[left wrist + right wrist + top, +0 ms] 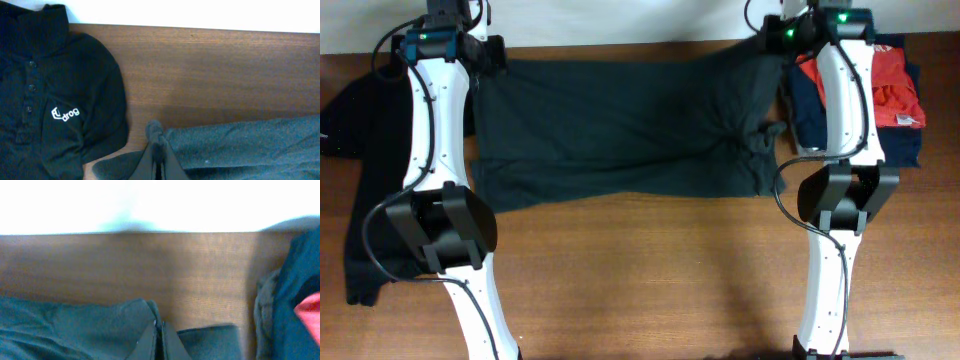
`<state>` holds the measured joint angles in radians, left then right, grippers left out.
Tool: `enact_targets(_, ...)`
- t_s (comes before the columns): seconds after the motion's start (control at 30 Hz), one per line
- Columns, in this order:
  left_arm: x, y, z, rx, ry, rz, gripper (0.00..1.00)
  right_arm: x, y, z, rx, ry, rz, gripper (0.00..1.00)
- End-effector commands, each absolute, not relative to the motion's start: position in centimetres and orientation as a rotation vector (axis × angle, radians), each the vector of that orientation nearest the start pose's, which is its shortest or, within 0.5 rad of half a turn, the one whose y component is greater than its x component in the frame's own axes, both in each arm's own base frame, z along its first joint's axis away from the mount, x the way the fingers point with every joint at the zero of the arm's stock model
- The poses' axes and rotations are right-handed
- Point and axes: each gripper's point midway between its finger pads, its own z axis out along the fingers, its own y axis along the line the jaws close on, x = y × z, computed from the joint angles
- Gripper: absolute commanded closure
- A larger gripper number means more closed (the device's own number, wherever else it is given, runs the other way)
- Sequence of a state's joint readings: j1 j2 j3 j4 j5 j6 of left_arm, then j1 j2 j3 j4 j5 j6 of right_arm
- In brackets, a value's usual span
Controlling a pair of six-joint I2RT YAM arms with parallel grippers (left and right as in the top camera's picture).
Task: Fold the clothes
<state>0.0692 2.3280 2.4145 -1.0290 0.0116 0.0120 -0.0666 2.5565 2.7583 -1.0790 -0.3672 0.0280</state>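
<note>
The shirt's far corner comes back over its near part (502, 186) beside the polo next, brought by my left gripper, because the shirt lies spread toward the table's far edge.
The dark grey-green T-shirt (620, 125) lies spread across the far middle of the table, plain side up; its lettering is hidden. My left gripper (485, 65) is shut on the shirt's far left corner, seen in the left wrist view (156, 137). My right gripper (772, 48) is shut on the shirt's far right corner, seen in the right wrist view (157, 320). The shirt (240, 145) stretches between both grippers near the table's far edge. Its right side is bunched (760, 140).
A black collared polo (345, 120) with a small white chest logo (65, 113) lies at the far left. Folded red-orange (890, 85) and navy (810, 110) garments sit at the far right, beside the right arm. The table's far edge (150, 233) is close.
</note>
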Motion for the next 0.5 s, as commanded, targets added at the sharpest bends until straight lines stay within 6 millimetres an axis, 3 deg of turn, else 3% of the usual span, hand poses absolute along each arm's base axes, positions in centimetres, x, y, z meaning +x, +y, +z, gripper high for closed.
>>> enact_targets(0.0,58.2,4.5,20.5,-0.055,2.483,0.031,1.00,60.9,2.6,25.9,-0.106,2.291,0.437,0.96)
enact_targets(0.07,57.1,4.1,20.0,-0.050,2.528,0.014,0.99,57.8,3.1,28.5,-0.146,2.309,0.446,0.96)
enact_targets(0.1,56.6,4.0,19.8,-0.049,2.554,0.012,0.99,56.8,3.3,28.4,-0.160,2.337,0.446,0.96)
enact_targets(0.3,52.4,3.6,17.6,-0.054,2.745,0.004,1.00,51.3,4.7,24.5,-0.201,2.604,0.499,0.96)
enact_targets(0.47,49.9,3.7,16.8,-0.054,2.853,0.019,0.99,50.2,7.2,21.2,-0.244,2.734,0.518,0.96)
